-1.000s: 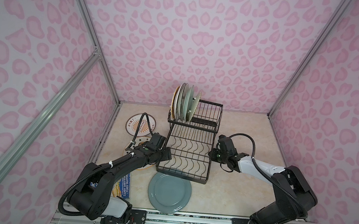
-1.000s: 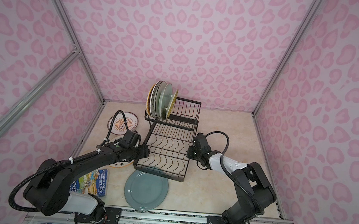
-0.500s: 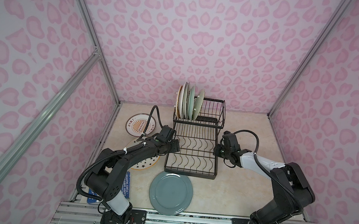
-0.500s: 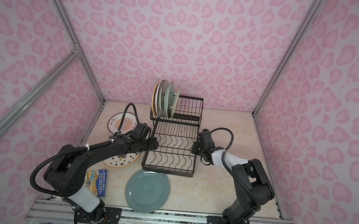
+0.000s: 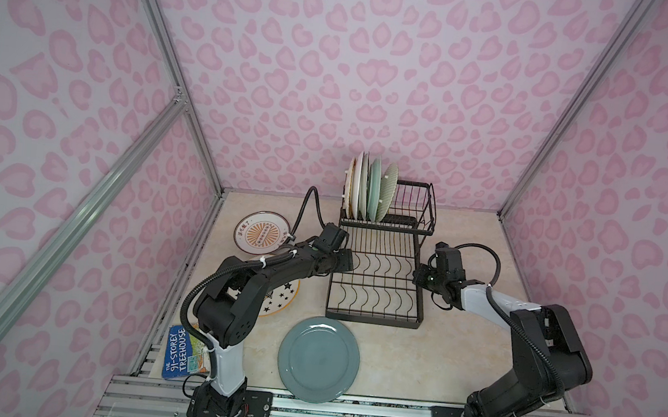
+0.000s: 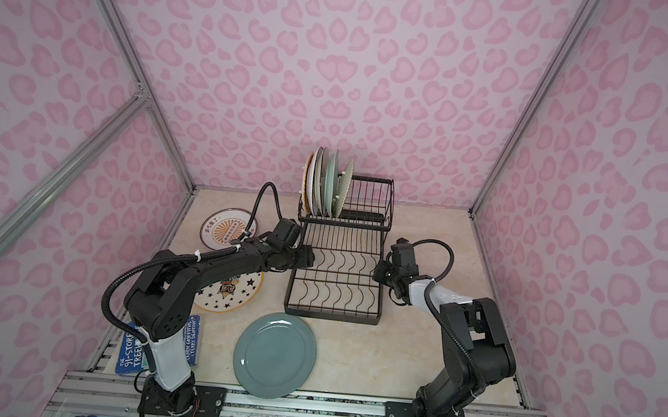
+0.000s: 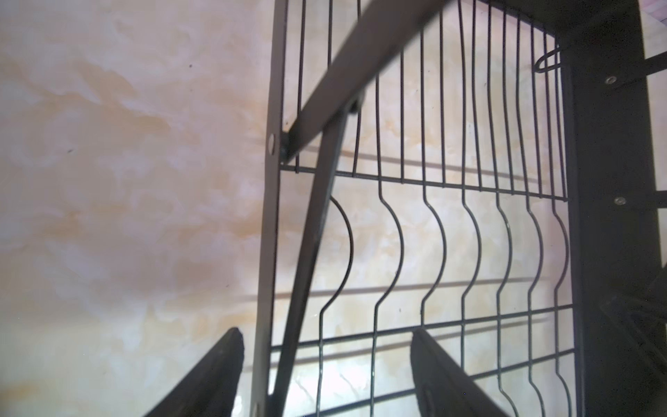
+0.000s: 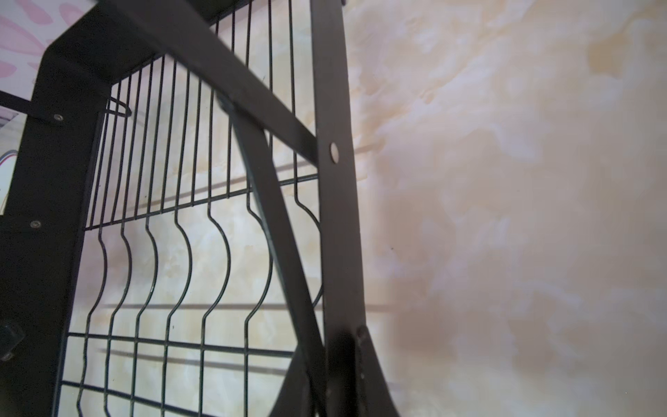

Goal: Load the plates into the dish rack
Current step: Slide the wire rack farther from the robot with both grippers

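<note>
The rack's bar in my right gripper should next slide to the side facing away from the flat plates and be released there, because bare tabletop lies beside the gripper on that side.
The black wire dish rack [image 5: 377, 282] [image 6: 336, 276] stands mid-table in both top views. Several plates [image 5: 367, 187] [image 6: 326, 183] stand upright in its raised back tier. Three plates lie flat on the table: a teal-grey one [image 5: 318, 359] in front of the rack, a starred one [image 5: 279, 300] under my left arm, and a sunburst one [image 5: 262, 232] at the back left. My left gripper [image 5: 346, 259] [image 7: 325, 332] is open, and the rack's left side rail [image 7: 269, 216] passes between its fingers. My right gripper [image 5: 419, 276] [image 8: 335, 343] is shut on the right side rail [image 8: 335, 216].
A blue-covered book [image 5: 180, 353] lies at the front left corner, partly under my left arm's base. Pink patterned walls close in the table on three sides. The metal mounting rail [image 5: 346, 411] runs along the front edge.
The rack has swung from a skewed stance to square with the table and shifted slightly right and back. Both grippers travelled with its side rails.
</note>
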Controlling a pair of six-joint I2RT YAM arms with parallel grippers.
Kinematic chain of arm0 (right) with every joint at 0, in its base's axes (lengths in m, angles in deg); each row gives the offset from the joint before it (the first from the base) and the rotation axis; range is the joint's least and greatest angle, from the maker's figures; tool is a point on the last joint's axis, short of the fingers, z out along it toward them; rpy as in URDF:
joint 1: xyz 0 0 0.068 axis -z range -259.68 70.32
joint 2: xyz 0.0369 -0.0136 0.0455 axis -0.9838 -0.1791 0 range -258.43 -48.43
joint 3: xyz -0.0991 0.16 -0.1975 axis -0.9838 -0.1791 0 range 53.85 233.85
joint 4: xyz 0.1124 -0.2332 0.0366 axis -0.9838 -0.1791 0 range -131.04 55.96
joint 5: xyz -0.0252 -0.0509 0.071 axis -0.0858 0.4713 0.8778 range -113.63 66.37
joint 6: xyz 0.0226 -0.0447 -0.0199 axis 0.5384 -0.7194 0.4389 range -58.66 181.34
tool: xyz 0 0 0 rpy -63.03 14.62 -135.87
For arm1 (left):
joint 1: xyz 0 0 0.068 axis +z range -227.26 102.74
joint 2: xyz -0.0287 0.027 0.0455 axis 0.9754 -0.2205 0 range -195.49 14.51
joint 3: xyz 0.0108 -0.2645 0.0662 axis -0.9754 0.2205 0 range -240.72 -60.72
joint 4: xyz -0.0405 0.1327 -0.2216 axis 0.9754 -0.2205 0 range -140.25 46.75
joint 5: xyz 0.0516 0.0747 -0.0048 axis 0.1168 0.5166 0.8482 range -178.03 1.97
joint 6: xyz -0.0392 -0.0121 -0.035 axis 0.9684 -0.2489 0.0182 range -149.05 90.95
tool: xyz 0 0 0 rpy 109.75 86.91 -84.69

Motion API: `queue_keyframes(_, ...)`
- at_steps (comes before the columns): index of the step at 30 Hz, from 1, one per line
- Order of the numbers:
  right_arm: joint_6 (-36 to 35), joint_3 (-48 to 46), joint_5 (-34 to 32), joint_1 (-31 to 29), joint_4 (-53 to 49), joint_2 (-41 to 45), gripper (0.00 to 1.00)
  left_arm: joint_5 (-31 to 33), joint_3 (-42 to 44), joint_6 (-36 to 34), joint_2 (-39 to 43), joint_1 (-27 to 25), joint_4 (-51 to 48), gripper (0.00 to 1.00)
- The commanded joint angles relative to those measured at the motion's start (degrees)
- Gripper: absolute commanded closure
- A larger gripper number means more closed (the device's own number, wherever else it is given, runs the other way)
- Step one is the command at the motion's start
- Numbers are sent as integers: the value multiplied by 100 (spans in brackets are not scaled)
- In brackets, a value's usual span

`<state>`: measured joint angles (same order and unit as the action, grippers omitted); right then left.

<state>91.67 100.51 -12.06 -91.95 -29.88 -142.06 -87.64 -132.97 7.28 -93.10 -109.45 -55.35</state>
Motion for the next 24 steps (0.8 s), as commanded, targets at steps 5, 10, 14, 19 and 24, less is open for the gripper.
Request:
queue_keyframes(5,590,-165,185,580,-117,60,100,-100,-648,-40,-482,-103,91,25)
queue_keyframes(10,596,-358,252,849,-40,209,100,-173,-918,-56,-621,-236,45,25)
queue_keyframes(14,541,-370,367,899,-73,213,100,-170,-980,-105,-409,-245,-93,24)
queue_keyframes(19,497,-385,584,963,13,247,92,-60,-759,-197,328,-214,-303,22)
queue_keyframes(24,474,-368,765,996,33,450,68,-231,-180,-163,1187,-49,-420,21)
